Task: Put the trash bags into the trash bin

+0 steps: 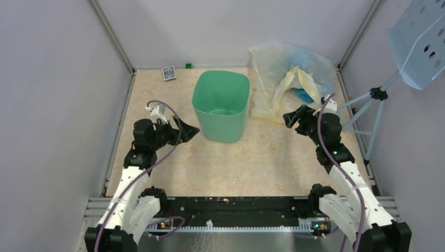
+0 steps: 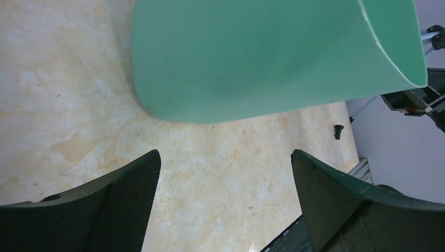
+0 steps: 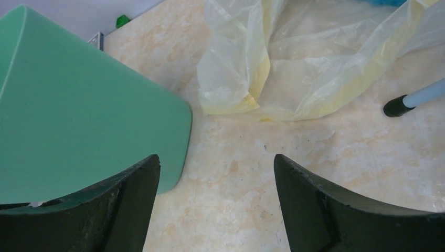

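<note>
I will move my right gripper outward and down toward the clear bag (image 1: 273, 89) and lower it over the bag's edge by the bin, because that yellowish fold lies free on top of the table.
The mint-green trash bin (image 1: 225, 128) stands upright at the middle back of the table; its side also fills the left wrist view (image 2: 252, 58) and the left of the right wrist view (image 3: 78, 121). A translucent blue trash bag (image 1: 308, 60) shows crumpled inside or behind a larger clear yellowish bag (image 1: 273, 89) right of the bin. My left gripper (image 1: 189, 129) hangs open just left of the bin, with nothing between its fingers (image 2: 225, 157). My right gripper (image 1: 289, 118) is open and empty (image 3: 216, 160), in front of the yellowish bag (image 3: 294, 68), right of the bin.
A pale-blue perforated panel (image 1: 420, 42) sits on a tripod at the right wall, one foot (image 3: 399, 105) near the bags. A small dark box (image 1: 168, 72) and a green block (image 1: 188, 65) lie at the back wall. Enclosure walls surround the table.
</note>
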You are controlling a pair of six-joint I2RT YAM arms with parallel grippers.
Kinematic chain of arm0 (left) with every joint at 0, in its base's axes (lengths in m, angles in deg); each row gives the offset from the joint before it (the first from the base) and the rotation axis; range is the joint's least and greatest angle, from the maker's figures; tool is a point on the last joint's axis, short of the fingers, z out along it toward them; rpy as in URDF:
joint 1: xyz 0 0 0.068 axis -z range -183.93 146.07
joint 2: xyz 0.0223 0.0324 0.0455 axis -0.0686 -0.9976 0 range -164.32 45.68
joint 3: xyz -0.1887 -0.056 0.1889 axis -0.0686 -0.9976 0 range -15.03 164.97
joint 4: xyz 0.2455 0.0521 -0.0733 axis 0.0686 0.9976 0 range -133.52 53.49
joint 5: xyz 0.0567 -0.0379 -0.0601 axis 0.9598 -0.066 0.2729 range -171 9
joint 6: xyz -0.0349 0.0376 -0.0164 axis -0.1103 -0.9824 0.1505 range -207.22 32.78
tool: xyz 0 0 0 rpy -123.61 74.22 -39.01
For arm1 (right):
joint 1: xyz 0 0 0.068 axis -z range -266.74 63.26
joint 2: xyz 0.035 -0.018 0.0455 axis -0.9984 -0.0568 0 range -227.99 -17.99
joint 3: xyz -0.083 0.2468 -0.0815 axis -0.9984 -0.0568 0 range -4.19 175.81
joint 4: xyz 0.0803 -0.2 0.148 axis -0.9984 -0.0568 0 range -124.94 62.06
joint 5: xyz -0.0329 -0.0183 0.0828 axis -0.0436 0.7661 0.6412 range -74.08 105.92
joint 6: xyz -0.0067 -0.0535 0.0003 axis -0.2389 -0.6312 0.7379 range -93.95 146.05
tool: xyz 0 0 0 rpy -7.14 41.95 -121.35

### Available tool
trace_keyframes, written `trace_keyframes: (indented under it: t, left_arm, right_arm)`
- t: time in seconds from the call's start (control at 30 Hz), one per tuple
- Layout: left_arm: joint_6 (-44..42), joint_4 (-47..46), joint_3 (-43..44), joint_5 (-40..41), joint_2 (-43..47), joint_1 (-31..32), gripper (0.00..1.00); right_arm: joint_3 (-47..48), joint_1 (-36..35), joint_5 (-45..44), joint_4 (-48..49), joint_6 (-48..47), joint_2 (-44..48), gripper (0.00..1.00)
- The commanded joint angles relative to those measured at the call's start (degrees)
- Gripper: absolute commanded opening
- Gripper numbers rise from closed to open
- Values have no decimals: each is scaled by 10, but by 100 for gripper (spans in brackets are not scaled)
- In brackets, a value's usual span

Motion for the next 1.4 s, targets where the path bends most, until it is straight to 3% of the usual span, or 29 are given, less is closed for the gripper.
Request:
trace_keyframes:
  t: [0.0,0.17,0.27,0.47,0.63,0.77,0.93,1.07,1.37]
  left_arm:
    - [24,-68,7,-48,-54,-1,99]
    - [96,-154,-34,-57,-108,13,99]
    - [167,-238,-87,-34,-116,49,99]
    - [249,-337,-173,131,-77,190,99]
    - [306,-437,-244,260,-76,265,99]
    - [307,-510,-238,305,-150,315,99]
    - [307,-603,-203,305,-282,336,98]
    - [298,-625,-166,305,-355,338,99]
    - [285,-643,-105,361,-434,316,99]
  right_arm:
    - [53,-4,-34,37,4,-36,78]
    - [67,-4,-3,83,34,-91,74]
    - [83,-4,-52,68,55,-127,73]
    - [122,-4,-149,74,78,-197,73]
    - [143,-4,-222,114,81,-256,71]
    - [160,-3,-247,144,63,-315,70]
    - [221,-4,-190,159,21,-418,68]
    - [282,-4,-183,129,25,-499,69]
    - [325,-4,-157,147,26,-597,65]
